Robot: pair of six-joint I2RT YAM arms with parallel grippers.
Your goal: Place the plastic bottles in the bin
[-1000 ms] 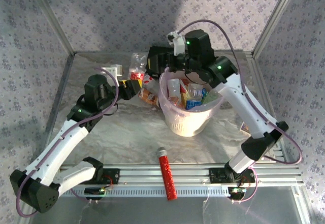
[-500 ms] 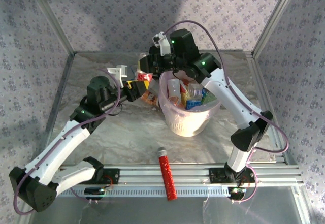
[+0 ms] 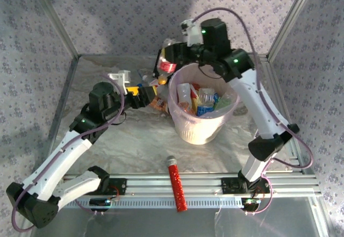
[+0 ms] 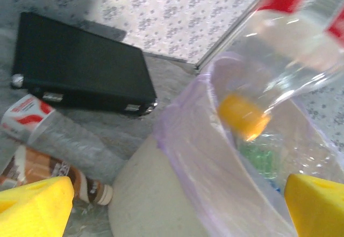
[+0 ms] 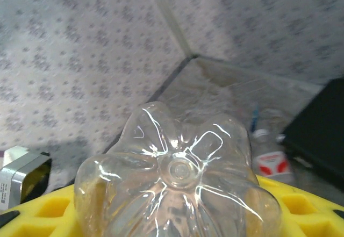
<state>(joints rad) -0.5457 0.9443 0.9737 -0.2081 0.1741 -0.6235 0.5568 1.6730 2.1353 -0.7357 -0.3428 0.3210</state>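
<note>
My right gripper carries the clear bottle (image 3: 166, 66) across the bin's rim next, lowers it into the bin's opening (image 3: 199, 85) and releases it, as it still hangs beside that opening.
The bin (image 3: 200, 120), a pale pink bucket, stands mid-table with several plastic bottles (image 3: 204, 98) inside. My right gripper (image 3: 170, 60) is shut on a clear bottle (image 3: 166, 66) with a red label, held just above the bin's far-left rim. The right wrist view looks at that bottle's ribbed base (image 5: 177, 186) between the yellow fingers (image 5: 45, 207). From the left wrist the same bottle (image 4: 301, 30) hangs cap-down, its yellow cap (image 4: 244, 116) over the bin's rim (image 4: 183, 140). My left gripper (image 3: 146, 93) is open beside the bin's left wall, its yellow fingers (image 4: 32, 207) wide apart and empty.
More bottles (image 3: 156, 100) lie on the table left of the bin, among them a clear one (image 4: 48, 127) and a brown-labelled one (image 4: 43, 172). A flat black box (image 4: 80, 67) lies behind them. A red glitter tube (image 3: 177, 186) lies near the front rail.
My right gripper swung left, closed on the red-labelled bottle by the left gripper, and carried it up toward the bin's rim. The left gripper opened and sank a little.
</note>
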